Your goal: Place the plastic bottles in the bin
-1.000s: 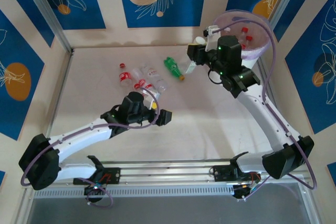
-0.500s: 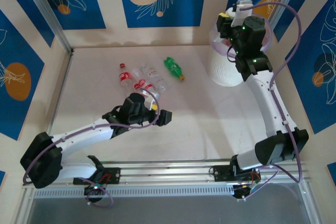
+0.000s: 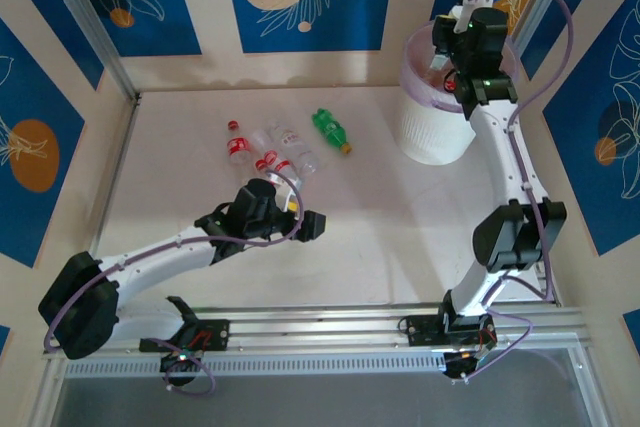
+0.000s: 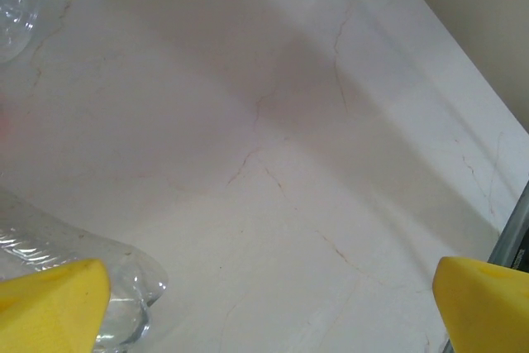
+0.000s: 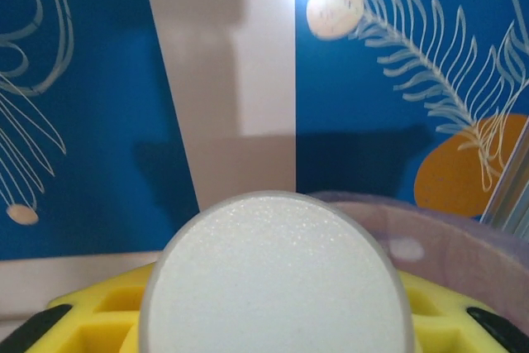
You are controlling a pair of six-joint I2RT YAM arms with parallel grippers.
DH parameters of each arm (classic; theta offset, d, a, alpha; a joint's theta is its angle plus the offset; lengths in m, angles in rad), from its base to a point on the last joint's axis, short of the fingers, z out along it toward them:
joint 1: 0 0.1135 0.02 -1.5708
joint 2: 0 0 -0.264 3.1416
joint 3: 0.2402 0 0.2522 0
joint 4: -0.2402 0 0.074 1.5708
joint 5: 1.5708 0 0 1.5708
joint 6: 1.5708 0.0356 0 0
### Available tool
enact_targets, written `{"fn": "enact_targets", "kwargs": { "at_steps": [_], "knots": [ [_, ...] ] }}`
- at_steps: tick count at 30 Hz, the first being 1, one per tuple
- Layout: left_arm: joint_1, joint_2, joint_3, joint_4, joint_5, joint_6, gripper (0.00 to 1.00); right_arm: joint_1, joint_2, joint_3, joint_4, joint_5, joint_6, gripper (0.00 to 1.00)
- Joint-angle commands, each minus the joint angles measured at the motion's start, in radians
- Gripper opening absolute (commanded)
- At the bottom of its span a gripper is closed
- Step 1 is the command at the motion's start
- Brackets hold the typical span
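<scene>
Next, my right gripper needs to tilt downward and lower inside the purplish rim (image 5: 463, 233), then release the plastic bottle.
My right gripper (image 3: 466, 15) is over the bin (image 3: 430, 127), a white tub with a purplish rim (image 5: 463, 233), at the back right. It is shut on a plastic bottle whose round white end (image 5: 277, 279) faces the wrist camera between the yellow fingers (image 5: 91, 324). My left gripper (image 3: 306, 223) is open low over the table, its yellow pads (image 4: 50, 303) wide apart. A clear bottle (image 4: 124, 287) lies beside the left pad, not between the jaws. Several more bottles lie in a cluster behind it: a red-capped one (image 3: 236, 147), clear ones (image 3: 290, 137) and a green one (image 3: 330, 129).
Blue patterned walls close off the back and sides, with metal posts (image 3: 90, 27) at the corners. Bare tabletop (image 3: 400, 217) stretches between the bottle cluster and the bin. A metal rail (image 3: 320, 332) runs along the near edge by the arm bases.
The right arm has swung from over the table near the green bottle to above the bin, still gripping its bottle. The left arm has stayed put.
</scene>
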Motion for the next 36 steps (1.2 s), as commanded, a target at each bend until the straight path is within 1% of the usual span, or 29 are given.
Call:
{"fn": "enact_targets", "kwargs": {
  "at_steps": [1, 9, 15, 22, 28, 32, 36],
  "knots": [
    [0.007, -0.012, 0.007, -0.025, -0.018, -0.010, 1.00, -0.008, 0.040, 0.059, -0.053, 0.026, -0.013, 0.14],
    [0.007, 0.020, 0.021, -0.047, -0.008, -0.009, 1.00, -0.029, 0.179, 0.179, -0.223, 0.010, 0.019, 0.14],
    [0.009, 0.033, 0.030, -0.054, -0.006, -0.007, 1.00, -0.047, 0.249, 0.204, -0.301, -0.028, 0.050, 0.16],
    [0.011, 0.043, 0.036, -0.062, -0.007, -0.003, 1.00, -0.067, 0.319, 0.254, -0.412, -0.096, 0.110, 0.21],
    [0.011, 0.055, 0.041, -0.063, -0.005, -0.002, 1.00, -0.070, 0.377, 0.303, -0.470, -0.112, 0.115, 0.25],
    [0.010, 0.055, 0.039, -0.063, -0.006, -0.004, 1.00, -0.074, 0.399, 0.313, -0.481, -0.119, 0.124, 0.30],
    [0.011, 0.055, 0.036, -0.065, -0.007, -0.004, 1.00, -0.075, 0.406, 0.307, -0.481, -0.122, 0.127, 0.44]
  ]
}}
